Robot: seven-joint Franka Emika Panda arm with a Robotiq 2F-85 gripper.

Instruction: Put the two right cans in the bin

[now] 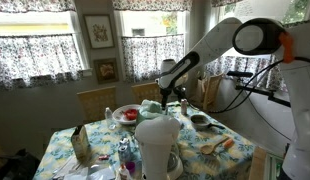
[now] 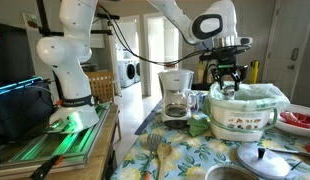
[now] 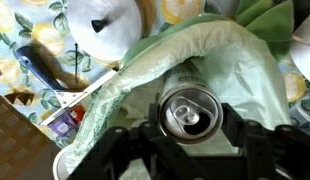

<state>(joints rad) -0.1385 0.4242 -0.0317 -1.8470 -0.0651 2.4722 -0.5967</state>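
The silvery can is hanging over the bin near the bin's coffee-maker side, so I need to move my gripper slightly outward over the bag-lined opening (image 2: 246, 92) (image 3: 244, 88) and let go of the can there.
In the wrist view an open-topped metal can (image 3: 189, 112) sits between the two black fingers of my gripper (image 3: 190, 128), which is shut on it. The can hangs right over the bin (image 3: 145, 70), a white tub lined with a pale green bag. In an exterior view the gripper (image 2: 226, 76) hovers just above the bin (image 2: 245, 112) with the silver can in it. In an exterior view the gripper (image 1: 174, 92) is low over the far side of the table. I can make out other cans on the table by the coffee maker.
A coffee maker (image 2: 176, 95) stands beside the bin. A red-filled bowl (image 2: 298, 120), a pot lid (image 2: 261, 155) and wooden utensils (image 2: 155, 148) lie on the flowered tablecloth. A white domed lid (image 3: 103, 25) sits near the bin. Chairs stand behind the table (image 1: 95, 100).
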